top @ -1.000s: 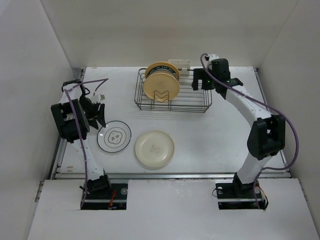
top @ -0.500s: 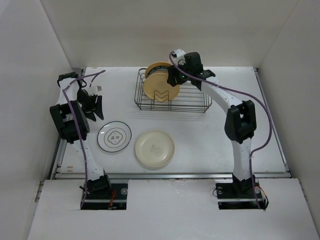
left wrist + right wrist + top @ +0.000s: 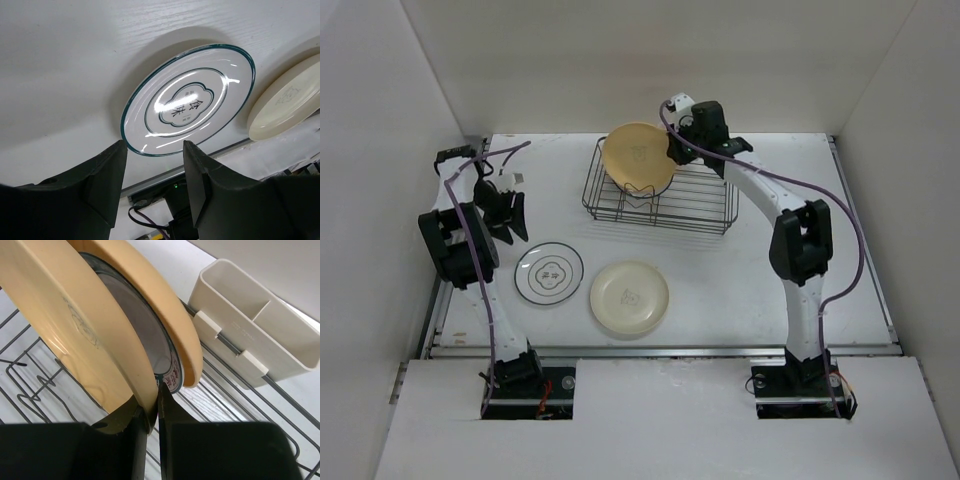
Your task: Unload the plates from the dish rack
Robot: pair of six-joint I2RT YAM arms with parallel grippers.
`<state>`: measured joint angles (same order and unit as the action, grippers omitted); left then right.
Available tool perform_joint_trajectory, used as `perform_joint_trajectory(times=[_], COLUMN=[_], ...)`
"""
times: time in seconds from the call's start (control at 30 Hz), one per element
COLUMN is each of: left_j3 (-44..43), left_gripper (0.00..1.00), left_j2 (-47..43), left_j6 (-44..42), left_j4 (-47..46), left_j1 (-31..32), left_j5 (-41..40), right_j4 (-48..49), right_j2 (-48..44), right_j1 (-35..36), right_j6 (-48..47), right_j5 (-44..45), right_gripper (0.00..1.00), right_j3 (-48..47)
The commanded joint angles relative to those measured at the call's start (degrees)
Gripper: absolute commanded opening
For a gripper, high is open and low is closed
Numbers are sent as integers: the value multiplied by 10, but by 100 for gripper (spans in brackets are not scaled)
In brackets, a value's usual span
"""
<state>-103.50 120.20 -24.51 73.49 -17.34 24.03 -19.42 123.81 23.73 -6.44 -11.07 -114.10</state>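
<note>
My right gripper lifts the yellow-orange plate clear of the rack wires next, comes back and brings it down onto the cream plate [image 3: 630,298], which lies flat and empty.
The dark wire dish rack [image 3: 705,205] stands at the back of the table. A yellow-orange plate [image 3: 638,158] leans in it, its face tipped up toward the camera. My right gripper [image 3: 678,148] is shut on that plate's right rim. In the right wrist view the fingers [image 3: 152,412] pinch the front yellow-orange plate [image 3: 65,325]; behind it stand a plate with a dark patterned rim [image 3: 172,375] and another orange one [image 3: 165,300]. My left gripper [image 3: 505,215] hangs open above the table, with nothing between its fingers [image 3: 152,165].
A white plate with a thin dark rim [image 3: 550,272] [image 3: 187,100] and a cream plate [image 3: 629,297] [image 3: 290,100] lie flat on the table in front. A white divided caddy [image 3: 255,335] hangs on the rack's far side. Rack wires [image 3: 30,385] run below the held plate.
My right arm swung left from the rack's right end to the plates and shut on the front yellow-orange plate, which now tips backward. The rack shifted slightly. The left arm barely moved.
</note>
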Motion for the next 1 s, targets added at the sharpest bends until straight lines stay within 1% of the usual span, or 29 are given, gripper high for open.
perform_joint_trajectory(times=[0.0,0.1,0.23,0.3,0.33,0.4,0.43,0.47,0.5,0.53,0.6,0.63,0.67,0.7,0.73,0.77,0.8,0.83,0.87,0.9,0.93,0.97], left_j3=[2,-4,-47,-86,-102,-161,-183,-225,-244,-260,-278,-271,-262,-252,-230,-220,-210,-197,-197,-192,-192,-192], left_gripper=[45,45,45,45,45,45,45,45,45,42,37,35,33,27,25,23,23,27,33,40,44,49], left_j2=[-54,-60,-60,-60,-53,-38,-33,-27,-27,-27,-32,-46,-55,-63,-79,-85,-90,-90,-90,-90,-90,-82], left_j6=[-2,-2,-7,-7,-7,-1,5,5,5,5,-3,-8,-15,-22,-37,-37,-46,-46,-51,-60,-60,-60], left_j4=[18,24,35,35,35,35,30,24,24,14,-30,-54,-109,-138,-167,-195,-249,-273,-294,-328,-343,-356], left_j1=[3,9,36,55,63,83,106,118,130,156,178,197,207,215,223,237,243,249,254,268,275,281], left_j5=[27,27,27,27,27,27,27,22,22,22,16,10,10,10,10,10,10,10,15,23,23,23], right_j4=[36,62,99,99,91,68,29,5,-17,-54,-73,-73,-62,-55,-55,-47,-47,-41,-41,-41,-41,-41], right_j2=[-73,-105,-158,-176,-192,-198,-198,-198,-192,-192,-204,-211,-222,-244,-254,-262,-268,-268,-268,-268,-250,-241], right_j1=[8,8,8,8,8,8,8,8,8,15,32,40,52,58,64,77,83,89,94,99,108,108], right_j6=[5,11,62,106,124,136,136,136,130,130,117,117,117,117,117,117,117,117,117,117,117,117], right_j5=[-11,21,83,87,67,-11,-100,-139,-170,-202,-202,-202,-202,-202,-202,-187,-182,-182,-182,-177,-177,-168], right_gripper=[0,0,0,0,0,0,0,0,0,0,0,0,0,0,0,1,1,3,7,9,9,11], right_j3=[5,10,26,47,55,70,86,97,110,150,204,233,289,313,333,366,378,388,396,401,401,401])
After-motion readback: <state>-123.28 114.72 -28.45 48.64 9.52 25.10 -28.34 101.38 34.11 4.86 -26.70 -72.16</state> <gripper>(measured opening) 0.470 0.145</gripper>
